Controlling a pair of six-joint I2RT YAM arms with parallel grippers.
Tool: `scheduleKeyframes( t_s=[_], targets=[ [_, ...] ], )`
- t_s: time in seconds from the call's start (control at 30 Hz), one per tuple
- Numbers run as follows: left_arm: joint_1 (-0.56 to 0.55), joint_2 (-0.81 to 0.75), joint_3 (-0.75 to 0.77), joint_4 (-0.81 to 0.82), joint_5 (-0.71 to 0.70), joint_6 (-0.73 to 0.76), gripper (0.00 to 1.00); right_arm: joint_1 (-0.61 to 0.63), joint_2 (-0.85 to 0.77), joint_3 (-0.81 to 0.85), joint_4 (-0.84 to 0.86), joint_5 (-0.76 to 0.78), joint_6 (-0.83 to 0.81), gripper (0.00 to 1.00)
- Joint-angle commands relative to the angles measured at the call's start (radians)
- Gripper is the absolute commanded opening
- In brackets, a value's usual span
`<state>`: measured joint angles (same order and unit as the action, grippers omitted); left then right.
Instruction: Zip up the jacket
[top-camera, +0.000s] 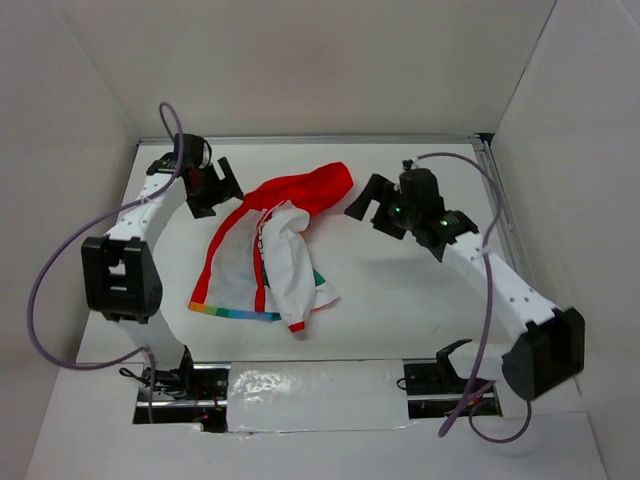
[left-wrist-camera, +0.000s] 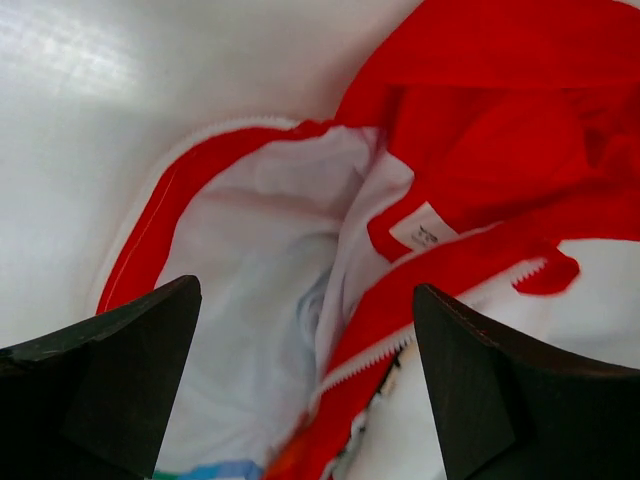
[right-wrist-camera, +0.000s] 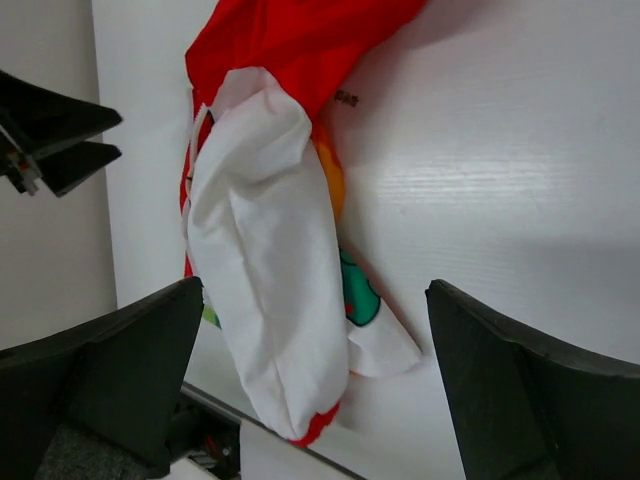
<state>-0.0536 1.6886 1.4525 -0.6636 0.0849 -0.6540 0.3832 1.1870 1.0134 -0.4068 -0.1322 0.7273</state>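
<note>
The open zipper edge lies bare beside the red hood (top-camera: 315, 187). My left gripper will go down and move toward the hood, over the edge's collar end (top-camera: 254, 191).
The jacket (top-camera: 268, 250) lies crumpled in the middle of the white table, unzipped, its red hood (top-camera: 315, 187) toward the back and a rainbow hem (top-camera: 235, 313) toward the front. A white sleeve with a red cuff (top-camera: 296, 325) is folded across it. My left gripper (top-camera: 218, 187) hovers open at the jacket's back left, over the open front; the left wrist view shows the white lining (left-wrist-camera: 255, 270) and a red zipper edge with white teeth (left-wrist-camera: 375, 352) between its fingers. My right gripper (top-camera: 372, 207) stands open just right of the hood, holding nothing; the sleeve (right-wrist-camera: 268, 260) lies below it.
White walls enclose the table on the left, back and right. A metal rail (top-camera: 310, 139) runs along the back edge. A shiny taped strip (top-camera: 300, 385) lies between the arm bases at the front. Bare table surface (top-camera: 400, 290) shows to the right of the jacket.
</note>
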Motion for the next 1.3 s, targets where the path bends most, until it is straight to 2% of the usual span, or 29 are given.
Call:
scheduleKeyframes(
  t_s=[0.0, 0.23, 0.33, 0.47, 0.57, 0.63, 0.67, 0.7, 0.73, 0.77, 0.8, 0.83, 0.87, 0.9, 0.97, 1.03, 1.07, 1.1, 1.17, 1.2, 1.27],
  targets=[
    [-0.029, 0.127, 0.089, 0.087, 0.05, 0.177, 0.99, 0.051, 0.186, 0.15, 0.036, 0.069, 0.092, 1.0],
    [-0.055, 0.342, 0.241, 0.163, 0.11, 0.295, 0.99, 0.079, 0.564, 0.396, 0.025, 0.008, 0.167, 1.0],
    [-0.064, 0.41, 0.304, 0.165, 0.11, 0.353, 0.99, 0.082, 0.681, 0.513, -0.035, 0.008, 0.176, 1.0],
    [-0.066, 0.454, 0.298, 0.197, 0.088, 0.379, 0.99, 0.091, 0.781, 0.609, -0.033, -0.004, 0.185, 1.0],
    [-0.071, 0.496, 0.298, 0.211, 0.099, 0.392, 0.95, 0.094, 0.865, 0.703, -0.089, 0.013, 0.213, 1.0],
    [-0.075, 0.506, 0.299, 0.216, 0.125, 0.392, 0.72, 0.095, 0.914, 0.741, -0.083, 0.025, 0.234, 0.98],
    [-0.08, 0.516, 0.304, 0.211, 0.131, 0.389, 0.51, 0.094, 0.93, 0.755, -0.082, 0.043, 0.244, 0.96],
    [-0.081, 0.519, 0.312, 0.2, 0.141, 0.384, 0.31, 0.091, 0.968, 0.781, -0.096, 0.048, 0.254, 0.92],
    [-0.084, 0.516, 0.327, 0.174, 0.153, 0.38, 0.04, 0.089, 0.99, 0.842, -0.128, 0.048, 0.244, 0.76],
    [-0.089, 0.501, 0.33, 0.164, 0.15, 0.367, 0.0, 0.088, 1.013, 0.87, -0.141, 0.043, 0.235, 0.65],
    [-0.092, 0.484, 0.324, 0.162, 0.156, 0.366, 0.0, 0.082, 1.049, 0.919, -0.173, 0.036, 0.225, 0.53],
    [-0.097, 0.464, 0.315, 0.16, 0.161, 0.364, 0.0, 0.079, 1.06, 0.936, -0.179, 0.023, 0.215, 0.26],
    [-0.11, 0.415, 0.292, 0.168, 0.151, 0.366, 0.0, 0.075, 1.066, 0.939, -0.176, 0.013, 0.204, 0.1],
    [-0.12, 0.389, 0.286, 0.161, 0.132, 0.363, 0.0, 0.077, 1.056, 0.936, -0.178, 0.022, 0.195, 0.0],
    [-0.15, 0.302, 0.281, 0.103, 0.026, 0.344, 0.0, 0.085, 1.013, 0.924, -0.19, 0.064, 0.164, 0.0],
    [-0.175, 0.234, 0.281, 0.064, -0.048, 0.301, 0.0, 0.118, 0.892, 0.875, -0.201, 0.218, 0.111, 0.0],
    [-0.183, 0.159, 0.275, 0.035, -0.059, 0.266, 0.0, 0.132, 0.799, 0.848, -0.207, 0.276, 0.094, 0.0],
    [-0.19, 0.12, 0.276, 0.018, -0.066, 0.245, 0.0, 0.161, 0.748, 0.838, -0.225, 0.396, 0.078, 0.0],
    [-0.225, 0.008, 0.284, -0.028, -0.077, 0.187, 0.0, 0.195, 0.606, 0.82, -0.254, 0.51, 0.043, 0.0],
    [-0.248, -0.028, 0.287, -0.075, -0.136, 0.166, 0.0, 0.236, 0.556, 0.811, -0.266, 0.622, 0.029, 0.0],
    [-0.31, -0.143, 0.296, -0.119, -0.2, 0.125, 0.0, 0.288, 0.405, 0.766, -0.23, 0.712, -0.044, 0.0]
  ],
)
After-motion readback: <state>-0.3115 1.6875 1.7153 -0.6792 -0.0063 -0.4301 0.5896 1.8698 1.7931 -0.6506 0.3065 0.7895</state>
